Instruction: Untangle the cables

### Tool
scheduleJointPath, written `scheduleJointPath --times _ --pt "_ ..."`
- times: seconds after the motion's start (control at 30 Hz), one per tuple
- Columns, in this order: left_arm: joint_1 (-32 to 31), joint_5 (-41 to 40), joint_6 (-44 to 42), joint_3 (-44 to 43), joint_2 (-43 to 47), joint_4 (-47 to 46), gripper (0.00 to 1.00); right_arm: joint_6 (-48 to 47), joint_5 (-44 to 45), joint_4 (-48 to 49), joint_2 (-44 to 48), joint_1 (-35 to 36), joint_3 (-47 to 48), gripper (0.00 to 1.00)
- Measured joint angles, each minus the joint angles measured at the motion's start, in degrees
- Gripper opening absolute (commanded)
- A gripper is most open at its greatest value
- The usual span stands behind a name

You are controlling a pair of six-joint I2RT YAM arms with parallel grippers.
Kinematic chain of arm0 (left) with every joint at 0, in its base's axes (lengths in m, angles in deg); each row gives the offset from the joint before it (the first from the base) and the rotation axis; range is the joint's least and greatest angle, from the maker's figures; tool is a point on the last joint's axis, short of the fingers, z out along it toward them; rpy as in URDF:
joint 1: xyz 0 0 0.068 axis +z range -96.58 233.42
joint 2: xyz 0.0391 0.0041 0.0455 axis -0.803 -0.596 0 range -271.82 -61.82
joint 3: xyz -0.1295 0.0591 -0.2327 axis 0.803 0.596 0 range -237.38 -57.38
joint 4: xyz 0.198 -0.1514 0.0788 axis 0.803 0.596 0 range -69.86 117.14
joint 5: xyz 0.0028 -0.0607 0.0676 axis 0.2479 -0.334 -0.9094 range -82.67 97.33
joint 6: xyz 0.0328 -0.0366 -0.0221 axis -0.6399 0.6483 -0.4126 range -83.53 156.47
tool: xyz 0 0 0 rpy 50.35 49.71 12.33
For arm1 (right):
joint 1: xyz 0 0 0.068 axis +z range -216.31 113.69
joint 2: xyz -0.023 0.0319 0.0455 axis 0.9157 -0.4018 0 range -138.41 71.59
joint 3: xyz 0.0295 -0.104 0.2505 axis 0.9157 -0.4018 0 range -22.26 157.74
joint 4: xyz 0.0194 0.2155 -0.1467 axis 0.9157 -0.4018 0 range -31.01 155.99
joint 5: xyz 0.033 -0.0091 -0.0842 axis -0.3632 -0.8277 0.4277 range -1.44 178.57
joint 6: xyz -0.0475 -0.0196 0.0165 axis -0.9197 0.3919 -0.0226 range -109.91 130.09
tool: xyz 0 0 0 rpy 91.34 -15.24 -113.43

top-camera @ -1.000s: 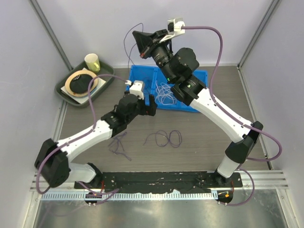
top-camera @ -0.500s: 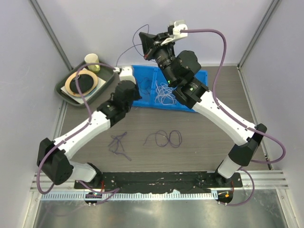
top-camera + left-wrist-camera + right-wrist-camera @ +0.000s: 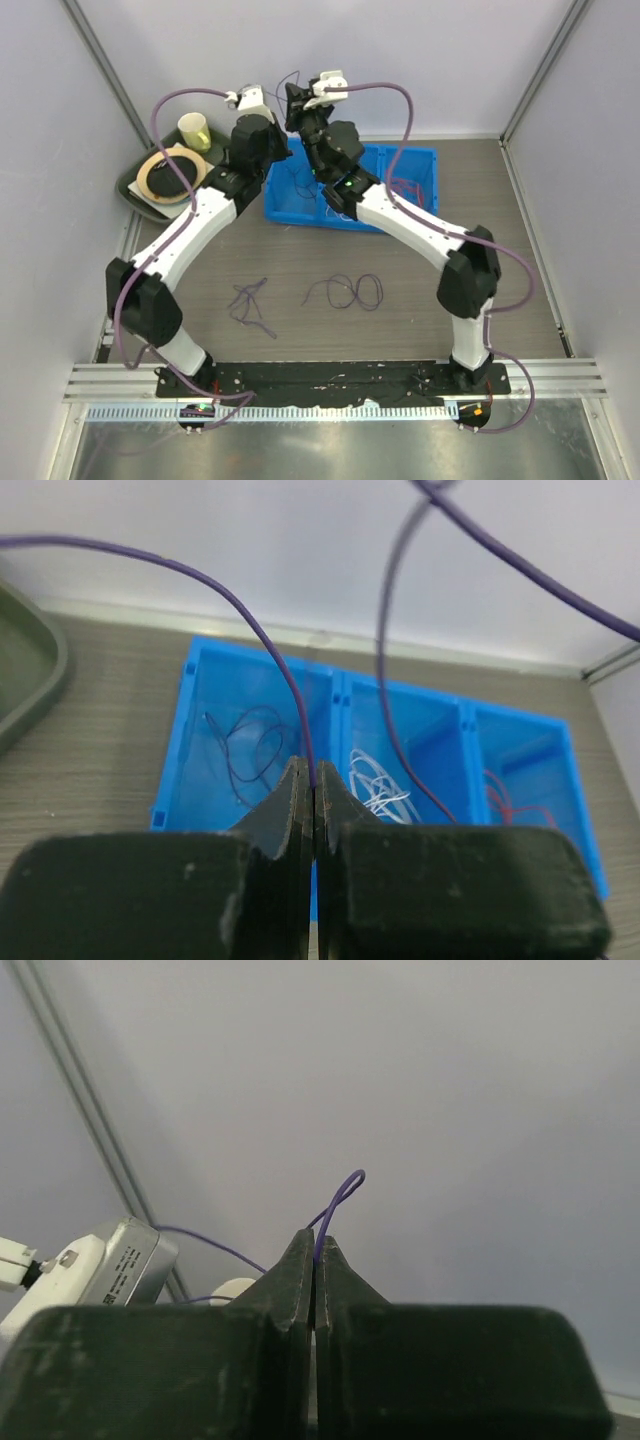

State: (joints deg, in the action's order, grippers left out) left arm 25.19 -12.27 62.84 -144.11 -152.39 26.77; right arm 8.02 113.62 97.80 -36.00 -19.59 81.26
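The right gripper lowers its purple cable into the blue bin's section nearest the green tray next and lets it go, because purple cables already lie there.
Both grippers are raised high over the back of the blue bin (image 3: 400, 190), close together. My left gripper (image 3: 313, 772) is shut on a thin purple cable (image 3: 200, 575) that arcs up and away to the left. My right gripper (image 3: 315, 1248) is shut on a purple cable (image 3: 345, 1188) that loops just past its tips. In the top view the left gripper (image 3: 272, 135) and right gripper (image 3: 288, 100) stand almost side by side, with the cable (image 3: 284, 80) above them. The bin holds purple cables (image 3: 250, 755), white cables (image 3: 375, 780) and red cables (image 3: 510, 800) in separate compartments.
Two purple cable bundles lie on the table: a tangle (image 3: 250, 300) and a looped one (image 3: 345, 292). A green tray (image 3: 135, 195) at the back left holds a tape roll (image 3: 170, 170) and a cup (image 3: 195, 130). The back wall is close behind the grippers.
My left arm swung from the middle of the table up and back beside the right gripper, and its jaws went from open to shut on a purple cable. The right arm shifted left.
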Motion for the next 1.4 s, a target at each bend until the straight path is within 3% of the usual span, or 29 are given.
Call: scheduleJointPath --times 0.23,0.3,0.33,0.37,0.43,0.47,0.57,0.87,0.93,1.0,1.4 --pt "4.28 8.48 0.70 -0.13 -10.27 0.85 0.00 2.14 2.84 5.01 -17.00 -3.78 3.76 0.01" --pt "5.25 9.86 1.03 -0.50 -12.98 1.70 0.06 2.80 3.32 4.85 -20.90 -4.46 4.98 0.01" --pt "5.68 10.36 1.57 -0.66 -14.14 2.12 0.14 3.02 3.52 4.70 -22.58 -4.66 5.55 0.01" --pt "6.29 10.84 2.03 -0.92 -15.34 2.95 0.37 3.28 3.82 4.59 -24.06 -4.76 6.14 0.01" --pt "6.93 11.82 2.75 -1.31 -16.68 4.70 0.54 3.19 4.55 4.09 -26.10 -4.76 6.78 0.01" --pt "7.13 11.96 3.50 -1.33 -17.00 6.12 0.68 3.41 5.11 3.98 -26.67 -4.79 6.82 0.01" --pt "8.26 12.55 5.33 -0.09 -16.70 7.63 0.78 4.22 6.23 3.30 -27.82 -5.09 6.67 0.01" --pt "8.04 14.10 8.09 6.56 -10.14 8.74 0.84 6.80 11.47 3.54 -26.51 -4.48 -3.15 0.01" --pt "8.02 14.95 8.70 7.37 -8.44 8.74 0.98 6.86 13.66 2.75 -26.34 -4.48 -3.78 0.01" --pt "7.93 15.47 9.22 8.76 -6.05 8.87 1.00 6.93 15.85 2.73 -25.38 -4.46 -5.57 0.01" --pt "7.93 13.94 12.24 12.61 5.53 12.85 1.00 3.17 25.11 2.40 -20.61 -4.46 -7.63 0.01"
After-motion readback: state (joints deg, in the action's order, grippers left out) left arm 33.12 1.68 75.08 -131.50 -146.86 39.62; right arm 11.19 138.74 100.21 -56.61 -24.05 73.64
